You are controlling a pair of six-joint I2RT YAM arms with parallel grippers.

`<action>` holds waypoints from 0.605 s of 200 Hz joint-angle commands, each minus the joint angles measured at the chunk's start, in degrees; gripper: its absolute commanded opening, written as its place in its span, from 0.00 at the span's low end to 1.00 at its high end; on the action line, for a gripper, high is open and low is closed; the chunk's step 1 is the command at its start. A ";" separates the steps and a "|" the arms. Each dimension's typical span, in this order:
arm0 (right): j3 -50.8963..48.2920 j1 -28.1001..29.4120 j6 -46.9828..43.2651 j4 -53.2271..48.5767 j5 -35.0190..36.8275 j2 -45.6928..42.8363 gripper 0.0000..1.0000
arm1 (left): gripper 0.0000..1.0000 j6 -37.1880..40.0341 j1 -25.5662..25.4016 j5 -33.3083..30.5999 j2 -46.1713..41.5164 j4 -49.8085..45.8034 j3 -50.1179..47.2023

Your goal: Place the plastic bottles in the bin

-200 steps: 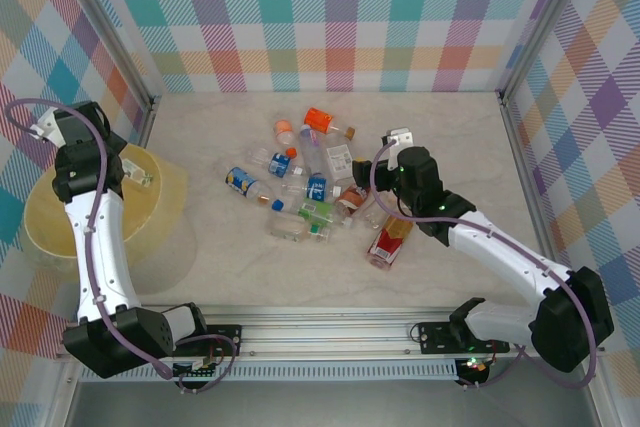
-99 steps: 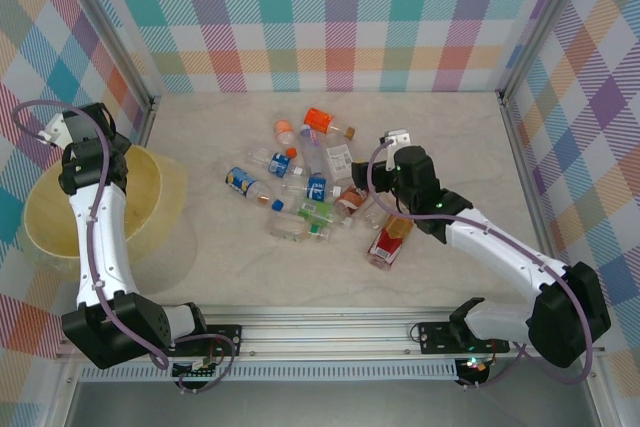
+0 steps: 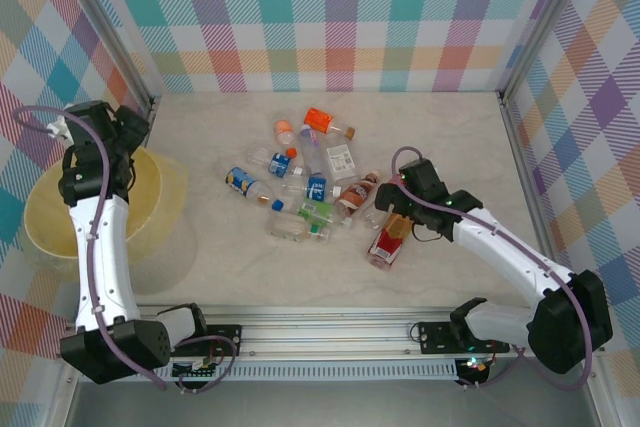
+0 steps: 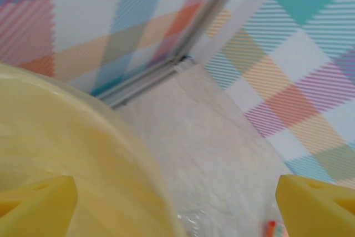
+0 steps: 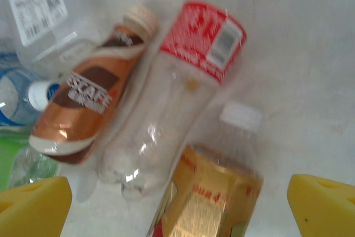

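Observation:
My open fingers are over the bottle's end with the cap, so my right gripper should move back and down onto the middle of the bottle's gold-and-red label (image 3: 390, 238) (image 5: 201, 208).
Several plastic bottles (image 3: 305, 190) lie in a heap in the middle of the table. The bin (image 3: 45, 217), a wide pale yellow tub, stands at the left; its rim (image 4: 83, 137) curves through the left wrist view. My left gripper (image 3: 128, 125) hangs above the bin's far edge, open, with nothing between its yellow fingertips (image 4: 39, 203). My right gripper (image 3: 396, 215) is open and low over a gold-and-red labelled bottle (image 5: 222, 192) with a white cap. Beside that bottle lie a clear one with a red label (image 5: 183, 92) and a brown-orange one (image 5: 83, 109).
Plaid walls with aluminium posts (image 3: 112, 47) close in the table on three sides, and the right rail (image 3: 530, 167) runs near my right arm. A metal rail (image 3: 330, 322) crosses the near edge. Bare tabletop (image 3: 450, 137) lies behind and to the right of the heap.
My left jaws have gone from partly open to wide open, and that wrist has swung from over the bin toward the back corner. My right gripper has dropped toward the gold-labelled bottle.

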 commanded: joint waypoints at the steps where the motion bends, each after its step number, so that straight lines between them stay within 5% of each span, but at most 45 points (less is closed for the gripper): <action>1: -1.21 0.08 9.14 -6.44 -6.83 -0.26 1.00 | 1.00 0.66 -3.29 2.82 -1.48 -0.37 2.56; 30: -3.38 1.05 14.36 -6.89 -14.23 1.03 1.00 | 1.00 -0.77 -7.93 5.19 -3.05 2.25 2.28; 87: -3.75 8.61 21.62 -11.72 -8.45 4.73 1.00 | 1.00 -1.97 -24.34 20.24 -1.89 16.45 -3.17; 121: -4.20 10.48 23.24 -11.22 -9.49 7.45 1.00 | 1.00 -3.46 -32.59 21.84 0.33 21.12 -7.01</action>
